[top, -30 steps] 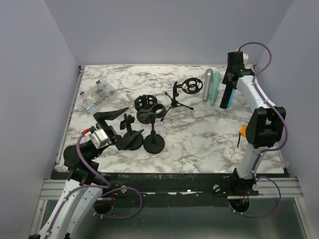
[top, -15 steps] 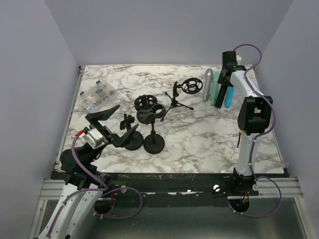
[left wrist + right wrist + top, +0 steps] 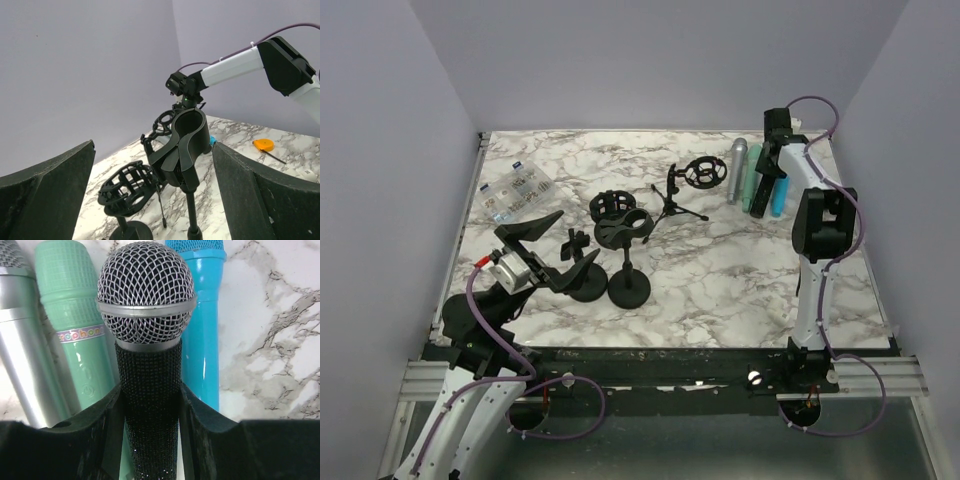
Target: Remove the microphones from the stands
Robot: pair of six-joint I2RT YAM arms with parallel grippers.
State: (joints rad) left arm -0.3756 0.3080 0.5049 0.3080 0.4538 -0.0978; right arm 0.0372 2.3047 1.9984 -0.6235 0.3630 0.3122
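The right gripper lowers the black microphone [image 3: 761, 198] toward the tabletop next and releases it there, since it is held over the gap between the green and blue ones.
My right gripper [image 3: 767, 170] is shut on a black microphone [image 3: 761, 198] with a silver mesh head, low at the back right of the table. In the right wrist view the microphone [image 3: 150, 385] sits between my fingers [image 3: 102, 420], over the gap between a green microphone [image 3: 75, 340] and a blue one [image 3: 200, 330]. The black stand with an empty clip [image 3: 625, 228] is mid-table, and also shows in the left wrist view [image 3: 187, 145]. My left gripper [image 3: 555, 250] is open and empty, just left of the stands.
A silver microphone [image 3: 736, 170] lies left of the green one. A shock-mount stand [image 3: 127, 185] and a small tripod with a ring mount [image 3: 700, 172] stand near the clip stand. A clear parts box [image 3: 515, 190] is at back left. An orange tape measure [image 3: 263, 145] lies right.
My right arm has lowered the black microphone down and left, next to the green and blue ones. My left gripper has drawn back slightly to the left of the stand bases.
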